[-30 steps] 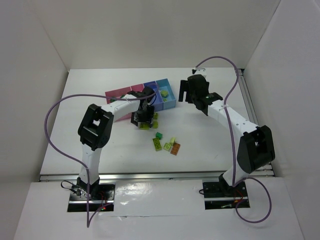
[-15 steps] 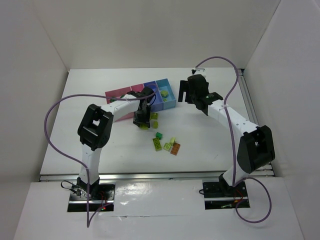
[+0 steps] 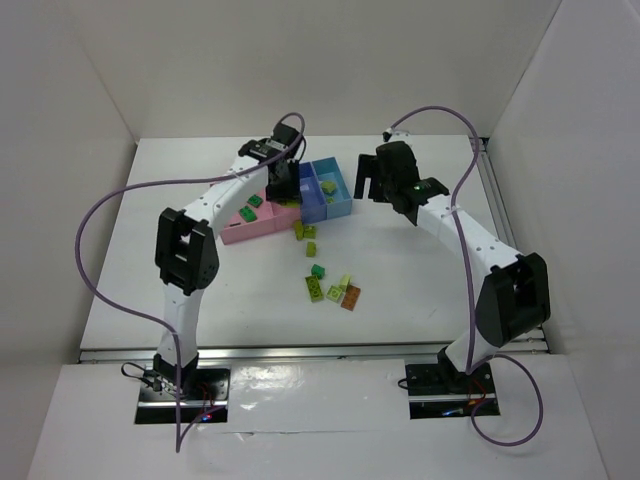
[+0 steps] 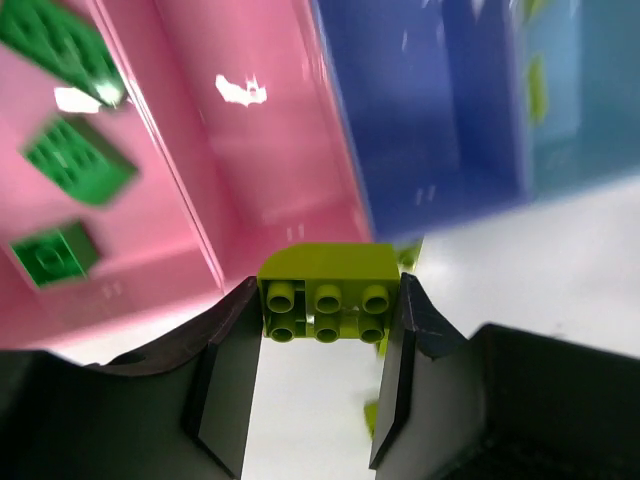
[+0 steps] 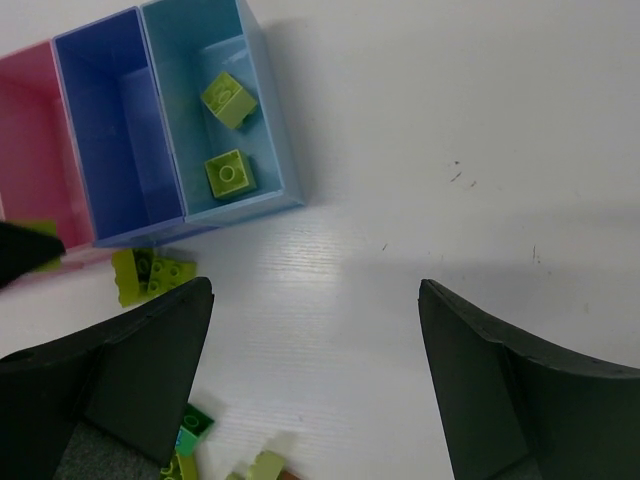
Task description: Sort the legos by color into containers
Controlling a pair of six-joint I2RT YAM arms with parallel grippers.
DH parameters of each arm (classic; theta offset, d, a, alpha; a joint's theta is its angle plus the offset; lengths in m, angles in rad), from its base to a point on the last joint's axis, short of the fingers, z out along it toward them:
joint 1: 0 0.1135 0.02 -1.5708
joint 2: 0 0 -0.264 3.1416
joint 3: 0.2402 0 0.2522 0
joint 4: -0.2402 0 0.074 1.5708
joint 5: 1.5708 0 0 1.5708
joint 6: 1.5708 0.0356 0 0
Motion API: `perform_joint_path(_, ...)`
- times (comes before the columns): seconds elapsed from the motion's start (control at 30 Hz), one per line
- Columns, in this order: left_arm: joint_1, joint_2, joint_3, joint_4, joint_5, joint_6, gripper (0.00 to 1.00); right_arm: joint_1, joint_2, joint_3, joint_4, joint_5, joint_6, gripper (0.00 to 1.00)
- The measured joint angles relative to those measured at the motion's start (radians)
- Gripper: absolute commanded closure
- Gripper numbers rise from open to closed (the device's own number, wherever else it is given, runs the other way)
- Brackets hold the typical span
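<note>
My right gripper will next swing back and down onto the long yellow-green lego, which lies unsorted below it, back and to its left in the top view.
My left gripper (image 4: 327, 294) is shut on a yellow-green lego (image 4: 325, 272), studs facing the camera, pinched between both fingers. In the top view that gripper (image 3: 285, 181) hangs over the containers (image 3: 236, 231), near where the pink and darker blue bins meet. One pink bin (image 4: 150, 240) holds dark green legos (image 4: 78, 170). The light blue bin (image 5: 258, 110) holds two yellow-green legos (image 5: 228, 100). The darker blue bin (image 5: 110, 130) looks empty. My right gripper (image 5: 315, 290) is open over bare table, right of the bins. Loose legos (image 3: 318, 272) lie on the table, among them an orange-brown one (image 3: 350, 297).
A yellow-green brick (image 5: 150, 273) lies just in front of the darker blue bin. White walls close in the table on the left, back and right. A metal rail (image 3: 505, 215) runs along the table's right edge.
My left gripper closed on a yellow-green lego at the loose pile, then lifted it back and up over the bins. The right arm has stayed put.
</note>
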Motion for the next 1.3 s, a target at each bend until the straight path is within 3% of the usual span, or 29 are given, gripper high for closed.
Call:
perform_joint_path(0.2, 0.056, 0.121, 0.205, -0.016, -0.029, -0.006, 0.53, 0.012, -0.031, -0.021, -0.021, -0.001, 0.013, 0.1)
perform_joint_path(0.3, 0.08, 0.184, 0.246, -0.032, -0.023, -0.015, 0.38, 0.028, -0.061, -0.04, -0.031, -0.013, 0.018, 0.1)
perform_joint_path(0.53, 0.1, 0.24, 0.274, -0.045, 0.001, -0.036, 0.25, 0.169, -0.075, -0.124, -0.036, -0.09, 0.024, 0.1)
perform_joint_path(0.77, 0.1, 0.182, 0.254, -0.043, 0.023, -0.026, 0.25, 0.335, -0.02, -0.17, -0.043, -0.174, 0.019, 0.1)
perform_joint_path(0.9, 0.1, 0.08, 0.191, -0.043, 0.027, -0.02, 0.25, 0.384, 0.07, -0.17, -0.046, -0.184, 0.005, 0.18)
perform_joint_path(1.1, 0.1, -0.07, 0.119, -0.037, 0.026, -0.004, 0.25, 0.411, 0.185, -0.169, -0.048, -0.175, 0.007, 0.23)
perform_joint_path(1.3, 0.101, -0.103, 0.084, -0.033, 0.026, -0.003, 0.27, 0.411, 0.236, -0.145, -0.033, -0.157, 0.018, 0.32)
